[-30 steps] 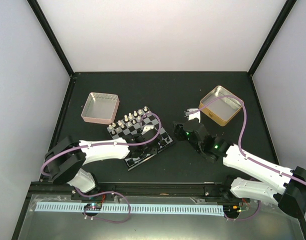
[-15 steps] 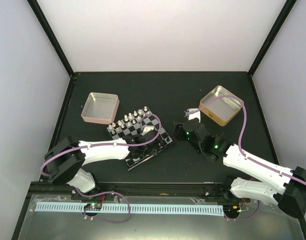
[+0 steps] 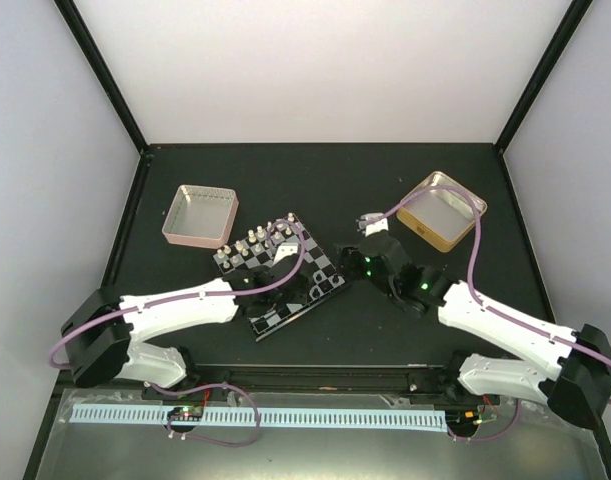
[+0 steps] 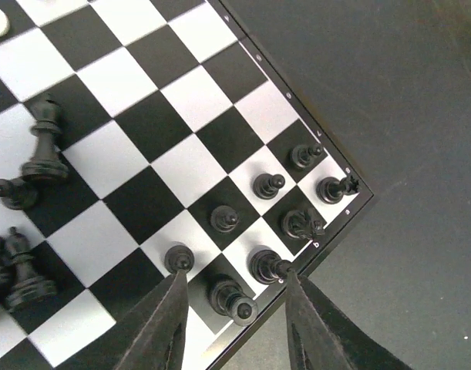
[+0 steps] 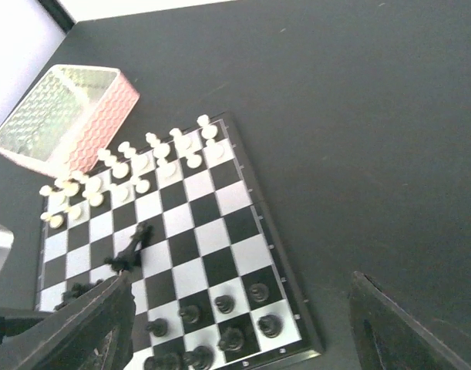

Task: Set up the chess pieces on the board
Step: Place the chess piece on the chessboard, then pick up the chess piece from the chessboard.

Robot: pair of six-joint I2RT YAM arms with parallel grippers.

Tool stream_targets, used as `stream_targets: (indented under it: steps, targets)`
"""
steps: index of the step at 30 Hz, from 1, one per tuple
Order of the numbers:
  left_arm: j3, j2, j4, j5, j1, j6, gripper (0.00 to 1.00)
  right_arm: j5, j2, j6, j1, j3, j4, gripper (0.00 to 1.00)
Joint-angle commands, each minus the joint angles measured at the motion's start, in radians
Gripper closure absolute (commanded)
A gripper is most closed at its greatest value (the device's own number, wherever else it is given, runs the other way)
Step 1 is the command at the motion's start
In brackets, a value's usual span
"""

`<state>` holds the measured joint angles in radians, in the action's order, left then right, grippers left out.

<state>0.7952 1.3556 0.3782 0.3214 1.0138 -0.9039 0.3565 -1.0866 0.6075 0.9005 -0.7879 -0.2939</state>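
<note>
The robot's right gripper will next move across to its left in the top view and go down onto the base of the black piece.
The board (image 3: 323,262) lies at mid-table, rotated. White chess pieces (image 5: 142,166) fill its two far rows. Black chess pieces (image 4: 270,185) stand in two rows at the near right corner. More black ones (image 4: 23,274) are bunched mid-board, and several (image 5: 131,247) lie tipped. My left gripper (image 4: 233,276) hovers open over the board's near edge (image 3: 285,295). A black piece (image 4: 237,302) stands free between its fingers, touching neither. My right gripper (image 5: 239,279) is wide open and empty, just right of the board (image 3: 361,250).
A pink tin (image 3: 199,215) sits beyond the board's left corner and looks empty. A gold tin (image 3: 442,210) stands at the back right. The black mat ends at the booth walls.
My left gripper has opened and let go of the black piece, which now stands on the edge row. The left arm drew back a little. The right arm edged toward the board.
</note>
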Motion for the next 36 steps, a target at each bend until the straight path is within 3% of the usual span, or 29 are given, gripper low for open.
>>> stream_targets:
  steps: [1,9,16,24,36]
  targets:
    - [-0.002,-0.106,0.058,0.069,-0.031,0.005,0.61,-0.122,-0.080,-0.032,-0.007,-0.088,-0.011,0.24]
    - [-0.157,-0.388,0.080,0.228,-0.157,0.013,0.49,-0.330,-0.399,-0.096,-0.006,-0.308,-0.091,0.28]
    - [-0.264,-0.580,0.086,0.203,-0.336,0.084,0.44,-0.420,-0.675,-0.059,0.001,-0.505,-0.184,0.38]
    - [-0.310,-0.657,0.051,0.147,-0.452,0.158,0.40,-0.495,-0.844,-0.028,0.001,-0.636,-0.221,0.49]
    - [-0.413,-0.667,-0.064,0.013,-0.540,0.171,0.39,-0.454,-0.970,-0.049,0.006,-0.753,-0.298,0.53]
